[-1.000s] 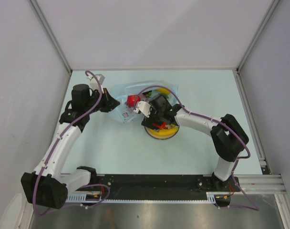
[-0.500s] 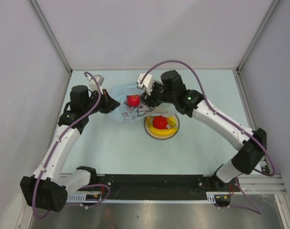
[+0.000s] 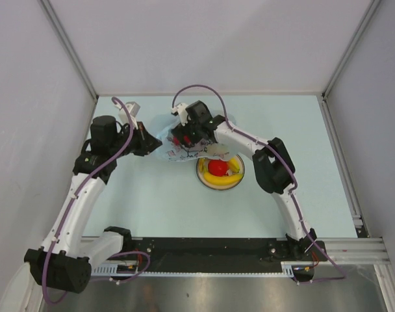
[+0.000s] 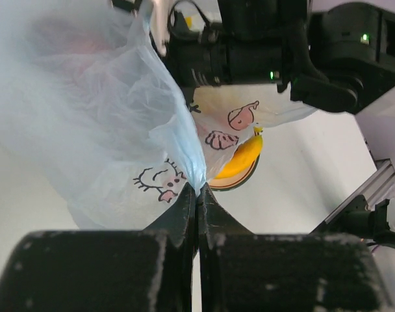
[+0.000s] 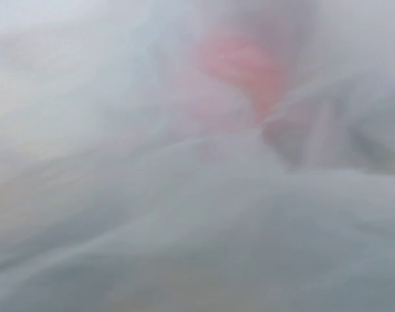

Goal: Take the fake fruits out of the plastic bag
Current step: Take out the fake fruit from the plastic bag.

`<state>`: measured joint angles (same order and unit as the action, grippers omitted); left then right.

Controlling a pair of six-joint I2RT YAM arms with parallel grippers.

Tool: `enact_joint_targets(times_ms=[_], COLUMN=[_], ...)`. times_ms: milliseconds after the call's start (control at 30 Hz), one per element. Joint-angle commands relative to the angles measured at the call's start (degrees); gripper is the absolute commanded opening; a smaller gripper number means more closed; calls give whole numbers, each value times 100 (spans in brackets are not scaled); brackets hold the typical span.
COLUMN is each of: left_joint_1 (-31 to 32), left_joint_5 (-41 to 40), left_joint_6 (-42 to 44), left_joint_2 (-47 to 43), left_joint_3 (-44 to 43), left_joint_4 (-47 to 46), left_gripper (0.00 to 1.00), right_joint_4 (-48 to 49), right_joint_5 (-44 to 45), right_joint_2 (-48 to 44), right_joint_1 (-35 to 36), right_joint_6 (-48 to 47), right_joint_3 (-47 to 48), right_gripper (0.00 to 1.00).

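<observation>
My right gripper is above the apple and will lower its fingers around the red apple's sides in the bag, while my left gripper holds the film aside.
The light-blue plastic bag (image 3: 166,144) lies at the back left of centre. My left gripper (image 3: 150,142) is shut on its edge; the left wrist view shows the film pinched between the closed fingertips (image 4: 197,190) and the bag (image 4: 87,110) stretched out ahead. My right gripper (image 3: 182,135) is pushed into the bag's mouth. Its wrist view shows only blurred plastic with a red fruit (image 5: 240,62) behind it, and its fingers are hidden. A red apple (image 3: 217,167) and a yellow banana (image 3: 234,166) lie on the white plate (image 3: 205,179) with a dark rim. The banana (image 4: 244,157) also shows in the left wrist view.
The plate sits just right of and nearer than the bag, close under the right forearm (image 3: 240,138). White walls close off the left, back and right of the pale table (image 3: 158,201). A black rail (image 3: 204,248) runs along the near edge.
My right gripper was over the plate, left a red apple on it, swung behind the bag, and has now moved left into the bag's mouth. The left gripper has kept hold of the bag.
</observation>
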<state>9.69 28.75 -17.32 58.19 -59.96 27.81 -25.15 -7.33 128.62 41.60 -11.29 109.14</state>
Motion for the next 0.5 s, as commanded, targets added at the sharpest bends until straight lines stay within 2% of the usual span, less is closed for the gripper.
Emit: enact_joint_targets(times_ms=[0,167,333,433,467], left_joint_1=[-47,-46,-47,-47,-47], left_joint_5=[113,139,-18,-89,-98], left_joint_6=[255,378,537,554,546], left_joint_2=[-37,113,297,359,368], left_joint_3=[-331,-446,-630,-648,-631], left_joint_4=[268,505,576,471,427], left_gripper=[0,0,0,0,0], right_joint_4=[405,423,361,317,309], right_joint_5=[461,-198,-295,-286,-278], right_joint_2=[294,1041,1605,1605,1553], right_joint_1=[-126,-179,-126,-152,-161], right_joint_6=[689,1006,1067,1076,1050], right_joint_3=[922,1530,1935,1962,1944], right_gripper=[96,100,99,88,78])
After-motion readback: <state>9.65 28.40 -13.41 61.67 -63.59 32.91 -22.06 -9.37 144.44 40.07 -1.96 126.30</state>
